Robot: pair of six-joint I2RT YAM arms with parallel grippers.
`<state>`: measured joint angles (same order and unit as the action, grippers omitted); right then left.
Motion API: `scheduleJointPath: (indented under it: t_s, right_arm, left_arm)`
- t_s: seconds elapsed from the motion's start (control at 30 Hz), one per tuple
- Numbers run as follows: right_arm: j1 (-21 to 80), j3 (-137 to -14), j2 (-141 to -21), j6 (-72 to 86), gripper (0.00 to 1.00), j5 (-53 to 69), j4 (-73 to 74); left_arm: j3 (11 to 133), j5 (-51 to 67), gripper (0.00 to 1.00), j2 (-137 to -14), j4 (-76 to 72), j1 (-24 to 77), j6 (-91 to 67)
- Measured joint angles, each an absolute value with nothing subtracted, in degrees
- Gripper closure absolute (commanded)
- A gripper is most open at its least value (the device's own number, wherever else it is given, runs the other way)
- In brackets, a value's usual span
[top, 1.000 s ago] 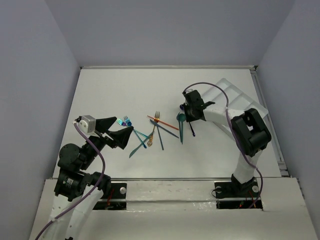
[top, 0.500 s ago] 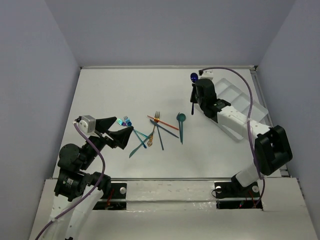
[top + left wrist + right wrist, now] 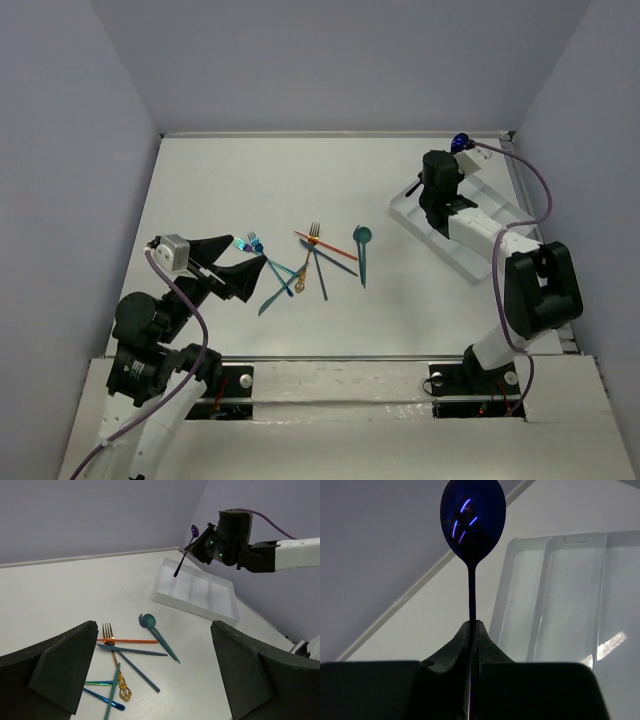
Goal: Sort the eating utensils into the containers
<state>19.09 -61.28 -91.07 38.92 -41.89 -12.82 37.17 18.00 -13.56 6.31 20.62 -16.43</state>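
The dark blue spoon (image 3: 472,520) still hangs above the empty narrow end section of the tray, so next my right gripper will move down and slightly over that section to release it.
My right gripper (image 3: 449,155) is shut on the thin handle of a dark blue spoon (image 3: 472,520) just under its bowl. It holds the spoon (image 3: 186,550) in the air over the far-left end of the white divided tray (image 3: 412,212); the long compartments (image 3: 565,600) lie to the right of the spoon in the right wrist view. Several utensils lie crossed in a pile (image 3: 305,262) at the table's middle: a teal spoon (image 3: 160,635), an orange-red piece (image 3: 127,641), a gold fork (image 3: 111,645) and blue ones. My left gripper (image 3: 248,251) hangs open just left of the pile, holding nothing.
The tray (image 3: 195,592) lies slanted along the right side of the table, near the right wall and a raised rim (image 3: 530,215). Grey walls close in the table on the left, back and right.
The right arm has lifted the dark blue spoon from beside the pile and carried it back and to the right, over the tray's end. The left arm has not moved.
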Motion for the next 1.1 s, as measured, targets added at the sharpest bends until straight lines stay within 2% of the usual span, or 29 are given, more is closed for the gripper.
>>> scheduleJointPath:
  t_s: [0.23, 0.9, 1.1]
  right_arm:
    - [17.17, -61.34, -96.71, 44.80, 1.00, -44.82, -13.72]
    - [14.68, -63.70, -105.45, 48.97, 1.00, -44.47, -13.69]
    - [14.57, -64.93, -107.39, 50.00, 0.91, -43.00, -13.47]
  left_arm:
    - [37.17, 17.89, 0.01, -13.37, 6.33, 22.17, -16.43]
    - [37.17, 17.65, 0.01, -13.37, 6.35, 22.83, -16.43]
    - [37.17, 17.58, 0.01, -13.37, 6.35, 22.83, -16.43]
